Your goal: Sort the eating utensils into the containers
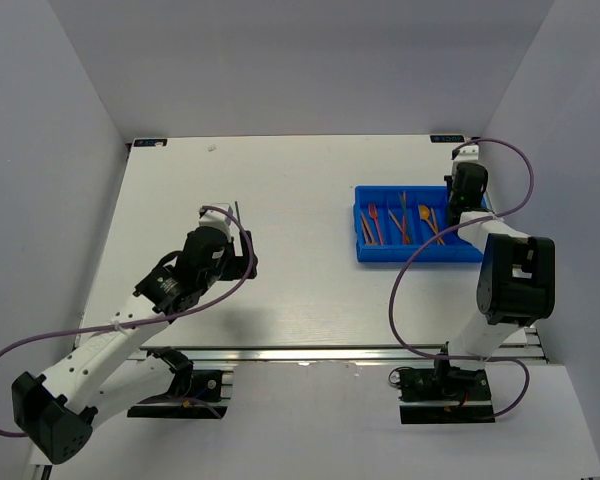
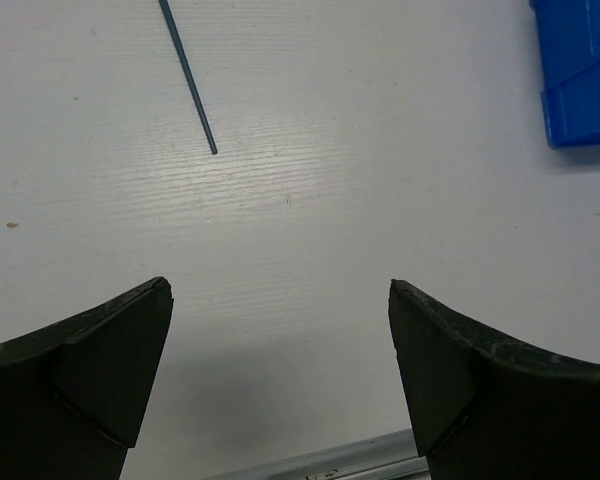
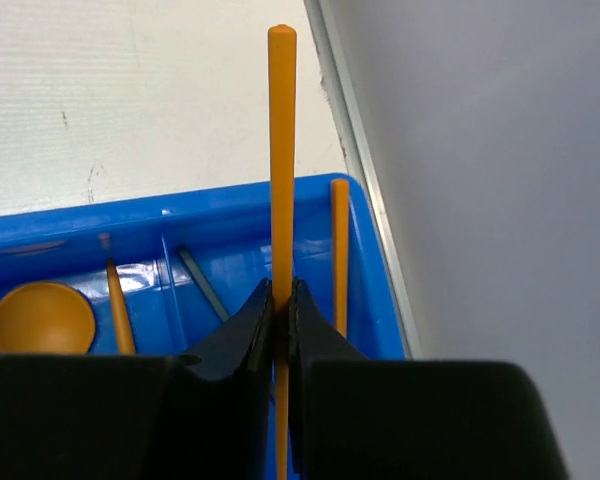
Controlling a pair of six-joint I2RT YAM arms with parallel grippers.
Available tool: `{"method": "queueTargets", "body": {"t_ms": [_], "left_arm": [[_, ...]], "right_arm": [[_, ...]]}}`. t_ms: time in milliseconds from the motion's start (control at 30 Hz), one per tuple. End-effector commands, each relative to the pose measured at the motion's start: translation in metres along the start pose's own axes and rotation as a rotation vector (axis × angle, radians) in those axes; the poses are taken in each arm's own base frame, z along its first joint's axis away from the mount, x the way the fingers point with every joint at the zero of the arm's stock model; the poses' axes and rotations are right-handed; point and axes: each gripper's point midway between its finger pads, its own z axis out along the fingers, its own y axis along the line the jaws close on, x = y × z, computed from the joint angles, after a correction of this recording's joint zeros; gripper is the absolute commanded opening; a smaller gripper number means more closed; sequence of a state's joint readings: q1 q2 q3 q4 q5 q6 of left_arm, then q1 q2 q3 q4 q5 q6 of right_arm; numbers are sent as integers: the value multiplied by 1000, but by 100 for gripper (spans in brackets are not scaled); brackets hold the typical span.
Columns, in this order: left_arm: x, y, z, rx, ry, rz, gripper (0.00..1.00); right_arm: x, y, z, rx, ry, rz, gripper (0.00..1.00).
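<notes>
The left gripper moves outward and down onto the far end of the dark blue stick (image 1: 237,206) next, because the stick lies flat on the tabletop beyond the open fingers.
The blue tray (image 1: 417,238) lies at the right of the table, with orange and red utensils in its compartments. Over its right end my right gripper (image 3: 282,290) is shut on an orange stick (image 3: 282,150) that points past the tray's far rim (image 3: 180,215). Below it in the tray lie a second orange stick (image 3: 339,255), a dark stick (image 3: 202,283) and an orange spoon (image 3: 42,318). My left gripper (image 2: 280,290) stands wide open and holds nothing above the bare table. A dark blue stick (image 2: 188,75) lies on the table ahead of it, also seen from above (image 1: 237,210).
A grey side wall (image 3: 500,200) rises close to the tray's right edge. A metal rail (image 2: 330,460) runs along the table's near edge under the left gripper. A corner of the tray (image 2: 580,80) shows at the left wrist view's upper right.
</notes>
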State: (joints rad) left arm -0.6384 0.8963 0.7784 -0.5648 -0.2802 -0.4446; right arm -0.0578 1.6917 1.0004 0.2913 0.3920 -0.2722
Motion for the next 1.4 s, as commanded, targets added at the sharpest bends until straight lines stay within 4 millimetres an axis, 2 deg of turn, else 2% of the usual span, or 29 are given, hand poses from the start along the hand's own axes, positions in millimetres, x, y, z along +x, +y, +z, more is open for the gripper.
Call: {"method": "queueTargets", "body": {"t_ms": [0, 33, 67, 133, 200, 267, 333, 367, 467, 533, 567, 600, 667, 700, 733, 767, 800, 833, 867, 900, 933, 967, 1000, 1033, 1067, 1100, 1133, 1233, 1367], "left_arm": [[-10, 3, 0, -24, -31, -10, 98], [-11, 8, 1, -49, -37, -21, 98], [-11, 9, 1, -61, -38, -27, 98], [-15, 9, 1, -66, -44, -43, 98], [-18, 7, 1, -66, -48, -62, 98], [-21, 5, 2, -66, -58, -78, 98], [-27, 2, 3, -66, -73, -109, 98], [-28, 3, 5, -74, -78, -123, 98], [-35, 7, 19, -128, -109, -199, 98], [-34, 14, 38, -177, -80, -255, 98], [-44, 13, 42, -185, -91, -277, 98], [-48, 21, 50, -219, -94, -309, 98], [-58, 26, 73, -260, -81, -331, 98], [-61, 33, 83, -283, -69, -344, 98], [-66, 44, 93, -302, -59, -365, 98], [-56, 53, 114, -347, -11, -356, 98], [-75, 65, 122, -372, -36, -364, 98], [-79, 70, 133, -381, -22, -357, 98], [-67, 77, 156, -410, 29, -339, 98], [-88, 80, 167, -400, 8, -334, 98], [-87, 81, 178, -393, 39, -324, 93], [-89, 80, 190, -389, 59, -312, 91], [-73, 88, 212, -425, 116, -273, 86], [-92, 86, 220, -430, 98, -261, 79], [-93, 88, 230, -437, 112, -247, 77], [-75, 94, 249, -457, 173, -216, 76], [-88, 92, 255, -456, 164, -207, 70], [-76, 107, 270, -531, 214, -173, 60], [-61, 111, 281, -521, 241, -190, 49]], "right_arm": [[2, -6, 6, 36, -3, 20, 9], [4, -6, 6, 36, 10, 30, 11], [3, -7, 6, 37, 9, 37, 20], [-2, -12, 5, 50, 18, 69, 49], [-9, -18, 2, 67, 18, 85, 61], [-25, -24, -8, 64, -13, 107, 65], [-39, -26, -17, 54, -49, 146, 77], [-50, -29, -28, 44, -73, 189, 88], [-85, -26, -54, -18, -134, 277, 89], [-93, -5, -72, -91, -108, 332, 89], [-101, -5, -85, -97, -106, 360, 89], [-95, 11, -98, -126, -52, 404, 89], [-101, 36, -127, -202, -34, 421, 89], [-93, 49, -138, -232, -7, 409, 89], [-90, 73, -155, -304, -5, 382, 89], [-95, 76, -173, -350, -38, 398, 89], [-73, 91, -179, -409, -6, 401, 89], [-90, 110, -209, -603, -78, 461, 89], [-87, 121, -222, -702, -99, 456, 89], [-84, 133, -238, -817, -128, 435, 89], [-77, 146, -260, -953, -174, 426, 89], [-76, 149, -266, -985, -173, 469, 89], [-72, 150, -270, -1000, -159, 487, 87], [-68, 154, -276, -1033, -136, 489, 85], [-60, 158, -278, -1046, -85, 487, 83], [-55, 161, -282, -1063, -51, 482, 80], [-52, 162, -285, -1075, -37, 476, 80], [-47, 160, -293, -1081, -46, 468, 79], [-38, 155, -298, -1070, -68, 453, 79]]}}
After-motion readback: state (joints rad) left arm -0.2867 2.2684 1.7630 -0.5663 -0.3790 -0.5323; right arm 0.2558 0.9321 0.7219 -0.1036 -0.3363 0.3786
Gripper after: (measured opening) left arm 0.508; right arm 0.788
